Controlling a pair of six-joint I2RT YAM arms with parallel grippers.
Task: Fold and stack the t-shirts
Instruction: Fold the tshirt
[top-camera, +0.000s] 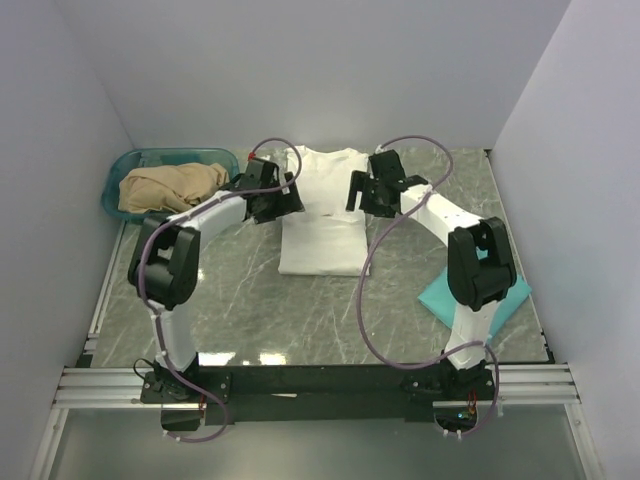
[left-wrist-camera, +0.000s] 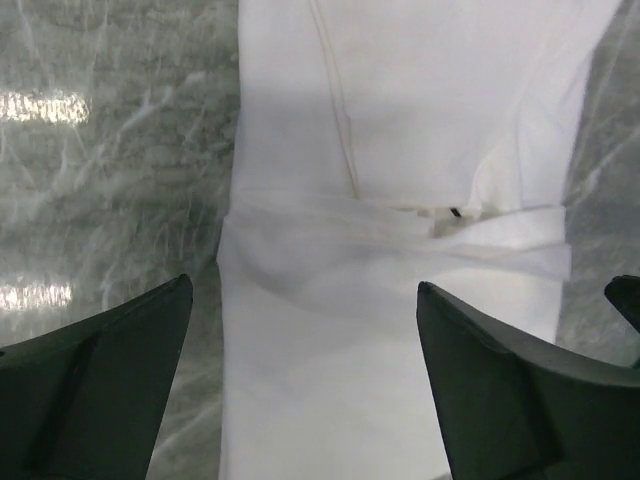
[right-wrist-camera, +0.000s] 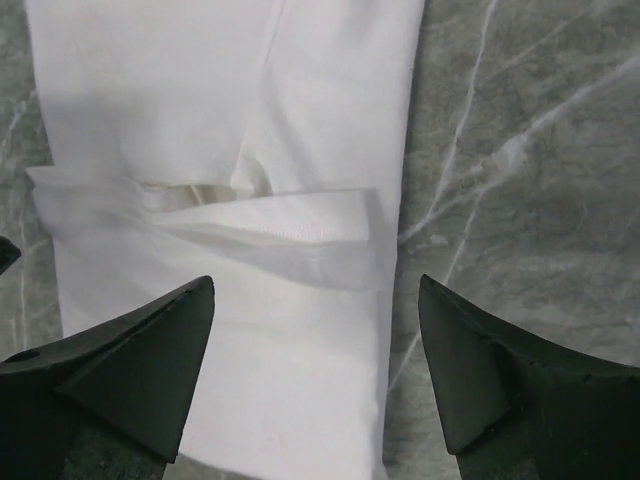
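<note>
The white t-shirt's near corner (top-camera: 282, 271) on the basket side lies below and back from my left gripper. My left gripper moves back and down onto that corner next.
The white t-shirt (top-camera: 320, 235) lies folded into a long strip in the middle of the table, with a fold across it about halfway up. My left gripper (top-camera: 274, 200) hovers open over the shirt's left edge, and my right gripper (top-camera: 368, 192) hovers open over its right edge. In the left wrist view the open gripper (left-wrist-camera: 303, 285) has the white cloth (left-wrist-camera: 400, 120) and bare marble below it. The right wrist view shows the same: open gripper (right-wrist-camera: 316, 282) above the shirt (right-wrist-camera: 200, 100), gripping nothing. The teal-green t-shirt (top-camera: 437, 296) lies folded at the right, partly hidden by my right arm.
A teal plastic basket (top-camera: 125, 165) holding a tan cloth (top-camera: 170, 187) stands at the back left. White walls close in the table on the left, back and right. Grey marble tabletop (top-camera: 250, 300) shows around the shirt.
</note>
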